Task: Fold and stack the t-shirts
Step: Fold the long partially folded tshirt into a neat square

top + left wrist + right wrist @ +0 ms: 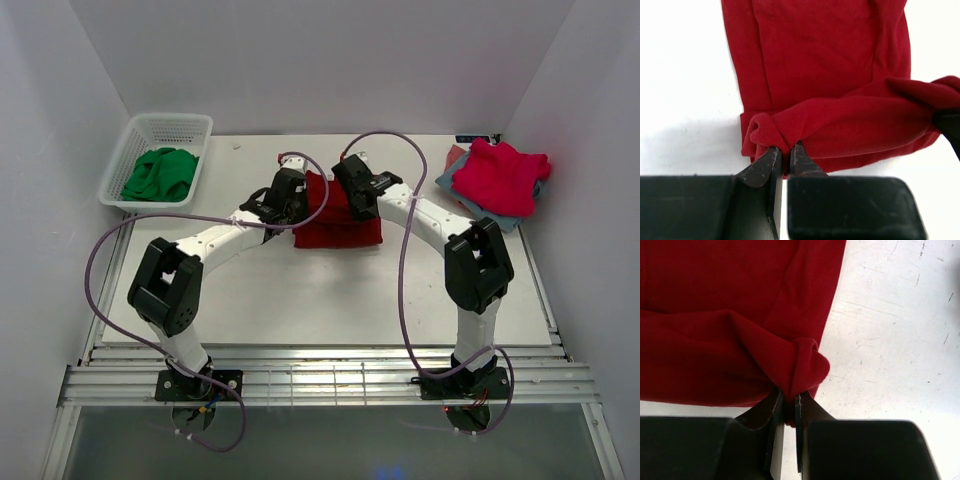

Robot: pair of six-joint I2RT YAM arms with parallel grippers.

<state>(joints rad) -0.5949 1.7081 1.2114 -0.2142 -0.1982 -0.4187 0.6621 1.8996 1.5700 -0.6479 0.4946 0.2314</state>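
Note:
The shirt's flat part beyond the lifted piece of cloth is uncovered, so my right gripper should next move its corner outward over the shirt toward the shirt's far end (824, 256).
The dark red t-shirt (338, 228) lies partly folded in the middle of the table. My left gripper (289, 204) is shut on a bunched corner of it (771, 131) at its left side. My right gripper (350, 196) is shut on the opposite corner (802, 371) at its right side. Both corners are lifted, and a band of cloth hangs between them over the flat part of the shirt. A pink-red t-shirt (500, 175) lies on grey-blue folded shirts (450, 185) at the back right.
A white basket (125, 160) with green cloth (160, 173) stands at the back left. White walls close in the table on three sides. A metal rail (320, 380) runs along the near edge.

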